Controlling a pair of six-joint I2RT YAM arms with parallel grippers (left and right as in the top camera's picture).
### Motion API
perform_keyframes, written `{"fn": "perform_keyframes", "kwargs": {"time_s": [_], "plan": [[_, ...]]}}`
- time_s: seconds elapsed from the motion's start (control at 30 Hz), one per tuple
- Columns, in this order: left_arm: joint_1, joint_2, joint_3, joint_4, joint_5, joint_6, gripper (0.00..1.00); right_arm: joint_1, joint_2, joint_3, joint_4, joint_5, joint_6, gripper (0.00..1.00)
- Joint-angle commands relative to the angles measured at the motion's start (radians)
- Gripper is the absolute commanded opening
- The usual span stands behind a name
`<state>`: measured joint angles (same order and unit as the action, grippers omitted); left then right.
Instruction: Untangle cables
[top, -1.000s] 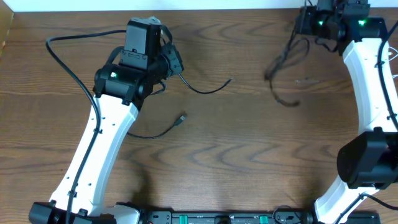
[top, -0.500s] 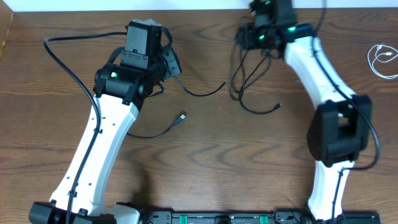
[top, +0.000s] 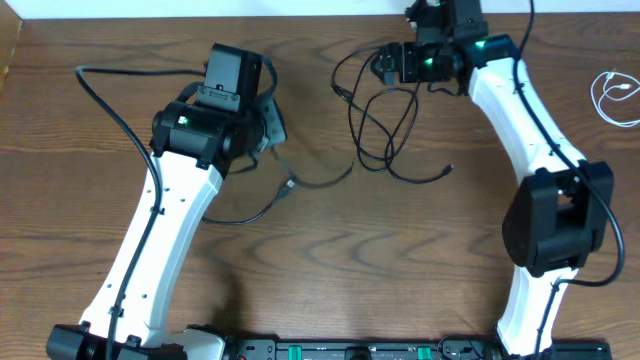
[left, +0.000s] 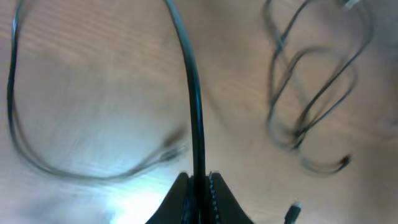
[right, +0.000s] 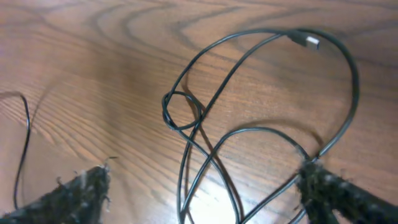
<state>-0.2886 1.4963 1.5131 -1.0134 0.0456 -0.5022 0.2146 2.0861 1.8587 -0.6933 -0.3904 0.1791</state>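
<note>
My left gripper draws farther from the looping tangle next and releases the held black cable over bare wood, since the cable hangs clear of those loops.
My left gripper (top: 272, 130) is shut on a thin black cable (top: 320, 180). In the left wrist view that cable (left: 189, 81) rises straight out of the closed jaws (left: 199, 182). A second black cable (top: 255, 212) with a small plug lies beside the left arm. A tangle of looping black cables (top: 385, 125) lies at the back middle, just in front of my right gripper (top: 384, 68). In the right wrist view the right gripper (right: 202, 190) stands wide open, and the loops (right: 186, 118) lie on the wood between its fingers (right: 81, 193), with one plug (right: 309, 42) beyond them.
A thin white cable (top: 610, 92) lies coiled at the table's far right edge. A thicker black wire (top: 100, 90) belonging to the left arm arcs over the back left of the wooden table (top: 400, 250). A loose plug (left: 291, 211) lies near the left jaws.
The right arm swung left from the back right corner with the tangle, then opened and let it drop on the table. The left gripper shifted slightly, dragging its cable.
</note>
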Motion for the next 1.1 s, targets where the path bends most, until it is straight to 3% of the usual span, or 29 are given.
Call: {"fn": "perform_keyframes", "kwargs": {"time_s": [0.0,0.13,0.37,0.53,0.63,0.83,1.07], "plan": [[0.002,0.028,-0.009,-0.085,-0.014,-0.044,0.08,0.002,-0.031,0.019,-0.035,-0.020,0.001,0.87],[0.002,0.080,-0.059,-0.209,-0.124,-0.084,0.07,0.002,-0.031,0.019,-0.064,-0.020,-0.028,0.80],[0.002,0.186,-0.156,-0.224,-0.158,-0.082,0.08,0.002,-0.031,0.018,-0.107,-0.020,-0.053,0.78],[0.002,0.222,-0.154,-0.224,-0.168,-0.074,0.49,0.002,-0.031,0.018,-0.114,-0.020,-0.054,0.79],[0.002,0.218,-0.118,-0.234,-0.171,-0.075,0.61,0.002,-0.031,0.018,-0.111,-0.019,-0.058,0.80],[0.002,0.151,0.033,-0.254,-0.167,-0.075,0.69,0.013,-0.031,0.018,-0.110,-0.020,-0.058,0.79],[0.069,0.013,0.121,-0.254,-0.166,-0.080,0.71,0.072,-0.031,0.018,-0.104,-0.020,-0.105,0.79]]}}
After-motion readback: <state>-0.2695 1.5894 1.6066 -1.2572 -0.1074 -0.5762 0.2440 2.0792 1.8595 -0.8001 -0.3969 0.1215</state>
